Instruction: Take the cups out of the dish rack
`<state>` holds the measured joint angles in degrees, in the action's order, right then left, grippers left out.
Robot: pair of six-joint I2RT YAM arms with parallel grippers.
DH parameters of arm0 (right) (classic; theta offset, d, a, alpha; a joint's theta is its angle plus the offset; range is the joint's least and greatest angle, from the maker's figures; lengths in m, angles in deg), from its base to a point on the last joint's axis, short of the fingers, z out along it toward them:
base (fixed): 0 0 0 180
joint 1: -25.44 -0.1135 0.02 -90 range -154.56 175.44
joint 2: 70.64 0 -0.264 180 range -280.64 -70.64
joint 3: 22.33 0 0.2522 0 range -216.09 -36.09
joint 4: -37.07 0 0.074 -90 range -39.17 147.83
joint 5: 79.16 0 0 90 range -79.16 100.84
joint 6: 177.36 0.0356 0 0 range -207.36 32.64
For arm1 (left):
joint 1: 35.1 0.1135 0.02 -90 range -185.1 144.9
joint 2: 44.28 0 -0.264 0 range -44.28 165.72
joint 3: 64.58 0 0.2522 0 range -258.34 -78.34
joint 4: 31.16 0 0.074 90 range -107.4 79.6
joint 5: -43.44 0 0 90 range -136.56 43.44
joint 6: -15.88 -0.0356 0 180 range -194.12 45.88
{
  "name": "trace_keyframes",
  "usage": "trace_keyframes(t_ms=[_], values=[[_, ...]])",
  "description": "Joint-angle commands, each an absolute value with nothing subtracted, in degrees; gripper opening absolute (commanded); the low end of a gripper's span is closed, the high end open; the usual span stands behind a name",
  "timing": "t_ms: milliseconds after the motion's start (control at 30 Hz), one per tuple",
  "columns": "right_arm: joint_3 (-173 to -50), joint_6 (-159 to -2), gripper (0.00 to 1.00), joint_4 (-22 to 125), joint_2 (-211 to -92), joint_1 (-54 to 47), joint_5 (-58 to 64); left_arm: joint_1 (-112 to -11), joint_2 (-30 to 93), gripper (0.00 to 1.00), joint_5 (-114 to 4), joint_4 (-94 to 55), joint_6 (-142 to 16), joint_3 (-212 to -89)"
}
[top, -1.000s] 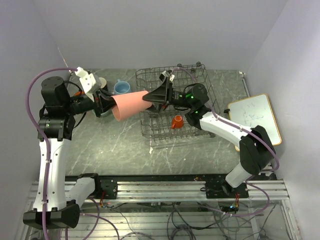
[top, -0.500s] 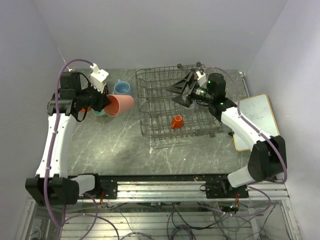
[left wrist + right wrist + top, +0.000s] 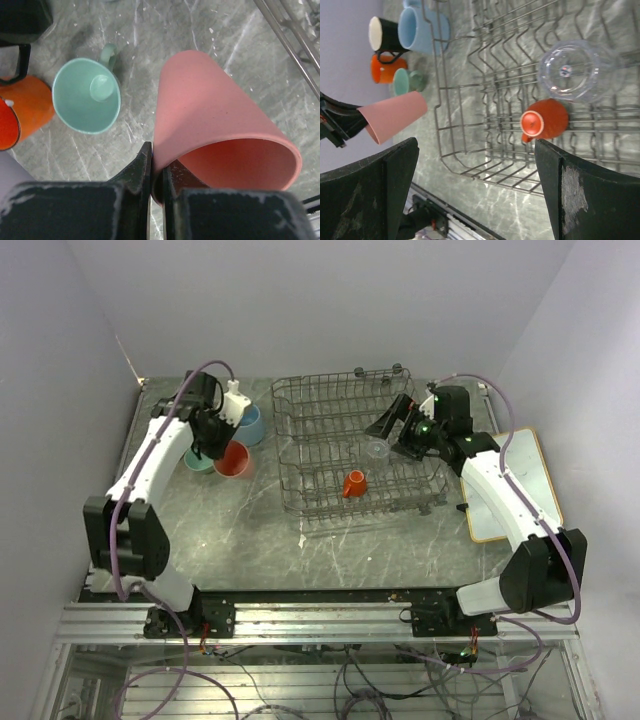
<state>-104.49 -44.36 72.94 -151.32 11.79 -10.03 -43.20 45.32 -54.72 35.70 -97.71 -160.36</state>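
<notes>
The table is empty beside the pale green cup (image 3: 86,95), so next I will lower my left gripper slightly toward the dish rack and stand the pink tumbler there.
My left gripper (image 3: 220,443) is shut on the rim of the pink tumbler (image 3: 233,458), holding it tilted just left of the dish rack (image 3: 300,495). In the left wrist view the jaws (image 3: 156,172) pinch the tumbler's wall (image 3: 215,115), next to the pale green cup (image 3: 86,95), orange mug (image 3: 22,112) and black mug (image 3: 22,17). The light blue mug (image 3: 249,422) stands behind them. My right gripper (image 3: 393,428) is open and empty above the rack's right side. The tiny orange cup (image 3: 546,120) and clear glass (image 3: 569,70) lie in the rack (image 3: 465,127).
A white board with a wooden frame (image 3: 512,483) lies at the right edge of the table, right of the rack. The unloaded mugs cluster at the back left near the wall. Grey walls close in on the left, back and right.
The left arm has carried the pink tumbler leftward from the rack to the group of mugs. The right gripper has drawn back to the right over the rack, open.
</notes>
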Motion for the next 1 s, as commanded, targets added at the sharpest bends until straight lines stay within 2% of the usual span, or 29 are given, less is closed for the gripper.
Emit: trace_keyframes(t_ms=[0, 233, 600, 700, 867, 900, 967], values=[[-106.70, -50.08, 1.00, 79.37, -149.88, 12.19, -3.23, -45.90, 52.44, 0.07, -47.52, 38.33, -97.73, -167.35], [-105.45, -52.24, 1.00, 81.17, -148.87, 12.29, 0.23, -46.67, 64.79, 0.07, -47.28, 43.25, -96.23, -179.25], [-105.13, -54.02, 1.00, 81.90, -149.68, 12.24, 2.40, -49.36, 72.33, 0.08, -47.09, 46.15, -97.16, -185.11], [-104.09, -53.71, 1.00, 80.77, -149.39, 12.09, 5.04, -49.59, 72.33, 0.25, -46.41, 45.45, -96.73, -185.49], [-103.33, -54.08, 1.00, 79.94, -150.64, 10.94, 6.23, -49.60, 70.43, 0.64, -44.75, 43.03, -96.33, -185.34], [-103.50, -54.20, 1.00, 80.06, -150.99, 10.55, 6.61, -49.60, 69.77, 0.69, -44.32, 42.25, -96.35, -185.12], [-103.73, -54.49, 1.00, 80.17, -151.59, 9.62, 8.23, -49.60, 68.44, 0.72, -43.53, 40.97, -96.44, -184.88]])
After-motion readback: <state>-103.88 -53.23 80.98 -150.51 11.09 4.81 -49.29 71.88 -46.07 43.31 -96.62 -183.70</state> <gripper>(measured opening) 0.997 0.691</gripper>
